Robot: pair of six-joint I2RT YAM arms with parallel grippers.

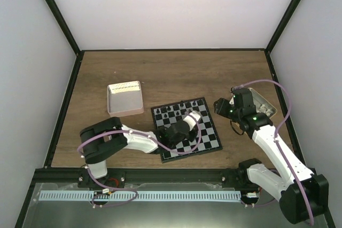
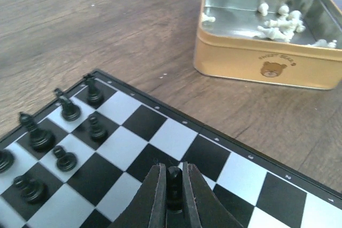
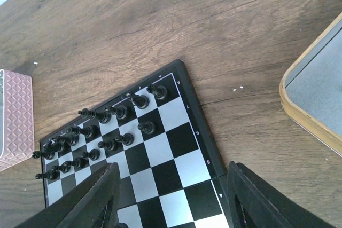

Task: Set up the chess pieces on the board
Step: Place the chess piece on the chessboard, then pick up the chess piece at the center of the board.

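Next, my left gripper moves down a little and releases the small black piece onto the dark square (image 2: 175, 217), since that square lies just below its fingertips.
The board (image 1: 211, 141) lies mid-table, with several black chess pieces (image 3: 140, 101) standing in two rows along its far edge. My left gripper (image 2: 173, 171) hovers low over the board's right part, shut on a small black piece (image 2: 174, 185) held upright between its fingers. Other black pieces (image 2: 68, 109) stand to its left. My right gripper (image 3: 172, 185) hangs open and empty above the board's right edge (image 3: 206, 145), between the board and the tin. Several whitish pieces (image 2: 278, 25) lie in the tan tin (image 2: 256, 62).
The tan tin (image 1: 267, 109) sits right of the board, partly under my right arm. A pink-rimmed tray (image 1: 125, 98) stands to the board's far left, and its corner (image 3: 13, 116) shows in the right wrist view. Black frame posts border the wooden table.
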